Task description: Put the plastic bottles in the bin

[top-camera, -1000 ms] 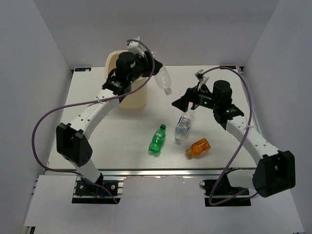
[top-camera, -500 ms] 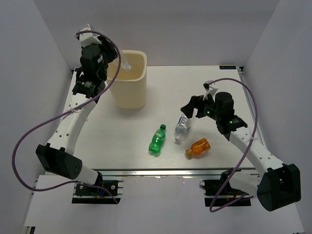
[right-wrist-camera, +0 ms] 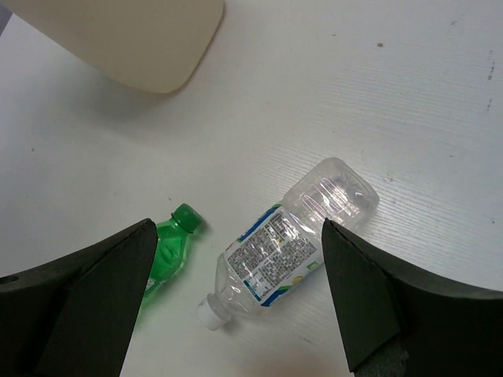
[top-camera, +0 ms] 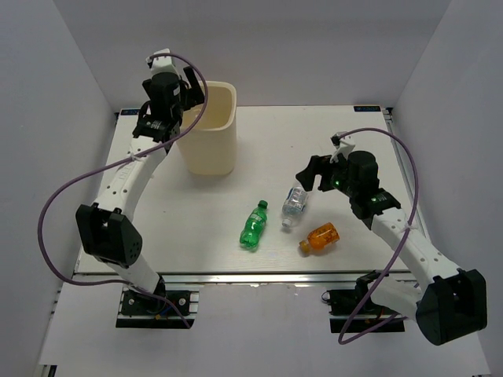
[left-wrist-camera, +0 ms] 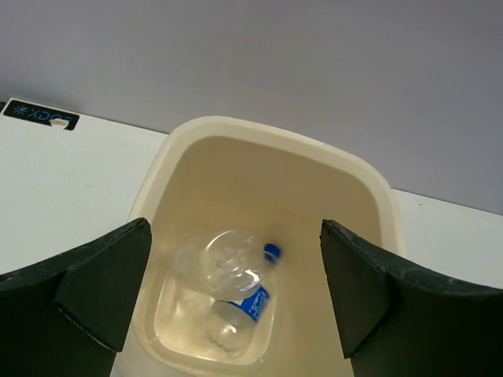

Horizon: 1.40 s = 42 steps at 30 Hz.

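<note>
My left gripper will come back off the bin (top-camera: 211, 137) and down onto the green bottle's middle (top-camera: 253, 227), which is below my empty gripper, to its right in the top view.
The cream bin (top-camera: 211, 137) stands at the back left. My left gripper (top-camera: 190, 88) hovers open over its rear left rim with nothing between its fingers. Looking down from the left wrist, the bin (left-wrist-camera: 369, 184) holds a larger clear ribbed bottle (left-wrist-camera: 216, 263) lying on a clear bottle with a blue label (left-wrist-camera: 253, 302). On the table lie a green bottle (top-camera: 254, 225), a clear labelled bottle (top-camera: 295, 203) and a short orange bottle (top-camera: 321, 237). My right gripper (top-camera: 310, 169) hangs open above the clear labelled bottle (right-wrist-camera: 295, 243), with the green bottle (right-wrist-camera: 169, 247) to its left.
A corner of the bin (right-wrist-camera: 134, 39) shows at the top left of the right wrist view. White walls close in the table (top-camera: 354, 133) on three sides. A purple cable loops out from each arm.
My left gripper, shut on the larger clear bottle beside the bin a second ago, has swung over the bin and opened; the bottle now lies inside. The right arm drifted slightly right.
</note>
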{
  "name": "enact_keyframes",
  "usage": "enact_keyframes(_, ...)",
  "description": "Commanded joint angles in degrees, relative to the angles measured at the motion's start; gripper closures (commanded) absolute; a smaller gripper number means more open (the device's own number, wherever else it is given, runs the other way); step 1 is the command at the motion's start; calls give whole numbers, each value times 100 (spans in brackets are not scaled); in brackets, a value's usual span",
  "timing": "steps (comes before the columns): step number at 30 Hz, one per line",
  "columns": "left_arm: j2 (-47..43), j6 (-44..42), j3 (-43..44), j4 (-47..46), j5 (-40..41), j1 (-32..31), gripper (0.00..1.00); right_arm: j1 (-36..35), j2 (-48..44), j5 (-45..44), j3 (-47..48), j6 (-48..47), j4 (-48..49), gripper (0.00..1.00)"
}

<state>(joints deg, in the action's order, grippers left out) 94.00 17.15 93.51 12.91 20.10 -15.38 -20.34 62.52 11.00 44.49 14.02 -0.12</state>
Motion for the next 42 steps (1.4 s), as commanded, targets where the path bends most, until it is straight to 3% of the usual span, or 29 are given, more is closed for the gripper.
enact_keyframes(1,-443,95,378,211,-348,-27,2,-23,-258,-274,-98,-93,47,11)
enact_keyframes(4,-847,236,3,134,-594,-176,2,-23,-284,-494,-160,-40,21,11)
enact_keyframes(10,-1225,105,-307,519,-497,-1107,2,-23,-293,-1344,-230,311,-313,11)
enact_keyframes(13,-1401,350,-965,573,-1206,-1563,2,12,-372,-1978,-370,539,-401,11)
enact_keyframes(18,-1410,1088,-1888,1036,-1447,-2188,2,188,-364,-2426,-468,725,-637,11)
enact_keyframes(22,-1393,1168,-2696,1232,-1526,-2706,2,206,-486,-2832,-607,743,-753,11)
enact_keyframes(28,-814,1054,-3419,345,-2967,-2795,2,232,-645,-2700,-837,795,-796,11)
enact_keyframes(38,233,834,-3375,810,-2704,-2866,2,250,-926,-2893,-986,935,-1148,11)
enact_keyframes(42,409,860,-3305,749,-2766,-2883,14,258,-979,-2981,-1012,953,-1218,11)
